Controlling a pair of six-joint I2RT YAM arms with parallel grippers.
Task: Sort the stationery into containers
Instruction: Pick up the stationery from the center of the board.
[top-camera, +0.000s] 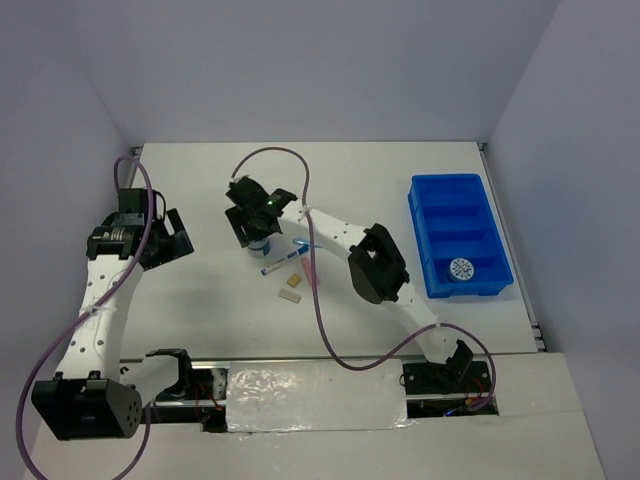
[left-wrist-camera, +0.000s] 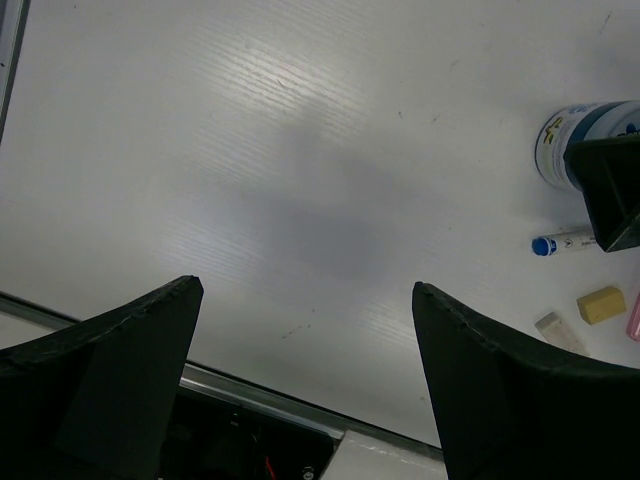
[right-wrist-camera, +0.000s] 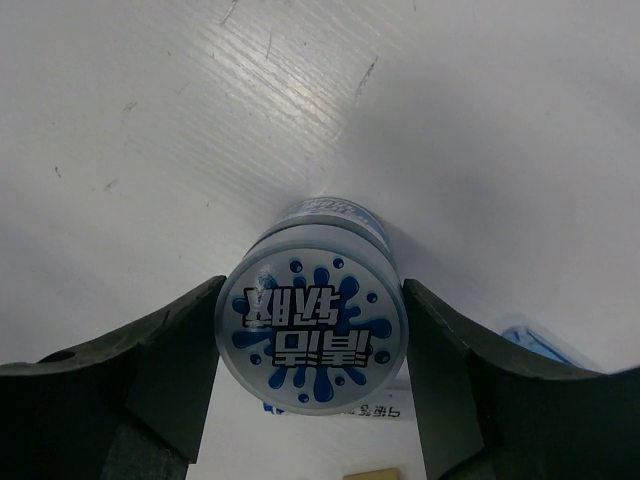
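Note:
My right gripper lifts the tub, carries it to the right in the top view, lowers and releases it beside the matching tub next, since the container section with that matching tub lies that way.
A round blue-white patterned tub (right-wrist-camera: 310, 330) stands on the white table, and my right gripper (right-wrist-camera: 312, 292) is shut on it, one finger against each side. From above, this tub (top-camera: 262, 246) is left of centre under the right gripper (top-camera: 258, 230). Just in front of it lie the blue-white marker pen (top-camera: 280, 263), two tan erasers (top-camera: 292, 289), a pink stick (top-camera: 309, 270) and a light-blue clip (top-camera: 301, 245). The blue divided tray (top-camera: 417, 215) at the right holds a second tub (top-camera: 461, 269) in its nearest compartment. My left gripper (left-wrist-camera: 305, 288) hangs open over bare table at the left.
The left wrist view shows the tub (left-wrist-camera: 572, 140), marker (left-wrist-camera: 558, 243) and erasers (left-wrist-camera: 600, 304) off to its right, and the table's near metal edge (left-wrist-camera: 260, 395) below its fingers. Walls close the table at the back and sides.

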